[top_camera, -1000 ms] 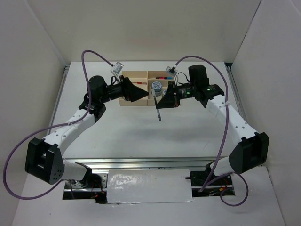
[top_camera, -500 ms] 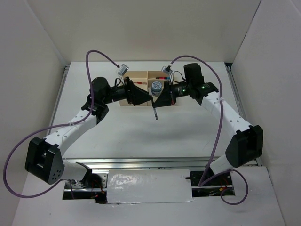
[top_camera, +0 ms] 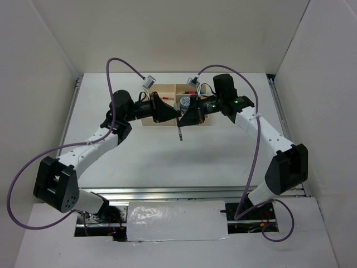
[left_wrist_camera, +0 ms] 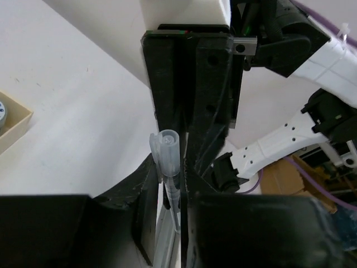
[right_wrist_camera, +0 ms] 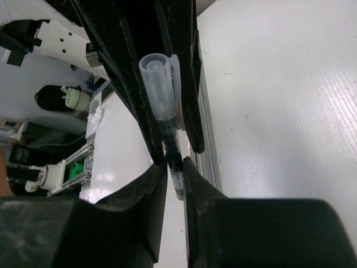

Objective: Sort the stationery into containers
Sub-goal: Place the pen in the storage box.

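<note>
I will move my left gripper left in the top view, lower it into the tray's big section (top_camera: 167, 95) below and release the pen beside the other pens.
A thin pen (top_camera: 180, 134) with a clear cap is held roughly level in the air, pointing front to back, just in front of the pale wooden tray (top_camera: 162, 89), and both grippers meet on it. My left gripper (top_camera: 176, 118) comes in from the left, its fingers pressed on the pen's barrel (left_wrist_camera: 167, 148) below the cap. In the left wrist view that gripper (left_wrist_camera: 172, 178) is shut on it. My right gripper (top_camera: 183, 120) reaches in from the right. Its fingertips lie close against both sides of the same pen (right_wrist_camera: 159, 97), as the right wrist view of the gripper (right_wrist_camera: 174, 164) shows.
A blue-white tape roll (top_camera: 184, 102) sits in a small compartment of the tray, and a red pen (top_camera: 192, 91) lies in the compartment behind it. The tray's corner (left_wrist_camera: 14, 125) appears at the left edge of the left wrist view. White walls enclose the table.
My left gripper moved right onto the pen and shut on it. The right arm carried the pen a little leftward, and its jaws have eased slightly.
</note>
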Tool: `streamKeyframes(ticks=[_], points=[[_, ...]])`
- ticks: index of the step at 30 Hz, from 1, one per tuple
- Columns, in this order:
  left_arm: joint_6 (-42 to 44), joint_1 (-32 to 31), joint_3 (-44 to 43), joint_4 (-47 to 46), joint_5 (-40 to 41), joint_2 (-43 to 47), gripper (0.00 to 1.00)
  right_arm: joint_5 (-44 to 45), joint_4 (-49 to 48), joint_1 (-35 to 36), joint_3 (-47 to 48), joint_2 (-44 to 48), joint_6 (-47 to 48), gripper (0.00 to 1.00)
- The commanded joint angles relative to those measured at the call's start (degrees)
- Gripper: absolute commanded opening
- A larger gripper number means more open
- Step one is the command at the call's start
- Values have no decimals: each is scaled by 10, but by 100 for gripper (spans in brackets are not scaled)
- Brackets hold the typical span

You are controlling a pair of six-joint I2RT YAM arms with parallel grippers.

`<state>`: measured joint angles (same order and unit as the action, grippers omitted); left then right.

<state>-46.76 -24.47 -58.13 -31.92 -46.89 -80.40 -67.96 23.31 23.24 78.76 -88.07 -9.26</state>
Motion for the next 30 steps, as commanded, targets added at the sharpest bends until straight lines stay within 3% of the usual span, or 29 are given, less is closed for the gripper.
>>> streamKeyframes(ticks=[1,3,4,6,9,12,16,21,30], points=[[70,1,-51,16,-5,-6,15,-2,10,0,36,2,19,26],[126,7,-99,118,12,-12,4,16,33,-9,32,10,27,38],[198,12,-121,157,20,-26,1,16,42,-24,29,12,41,43],[304,22,-223,314,50,-58,0,32,77,-40,24,23,67,46],[597,24,-376,504,162,-145,0,81,126,-70,14,40,146,47],[709,33,-466,560,260,-227,0,120,155,-96,2,61,190,47],[804,52,-550,586,296,-329,0,140,169,-126,-12,78,208,47],[879,70,-549,529,268,-385,5,138,161,-148,-33,78,205,47],[962,71,-556,513,282,-462,7,135,170,-170,-34,48,209,46]])
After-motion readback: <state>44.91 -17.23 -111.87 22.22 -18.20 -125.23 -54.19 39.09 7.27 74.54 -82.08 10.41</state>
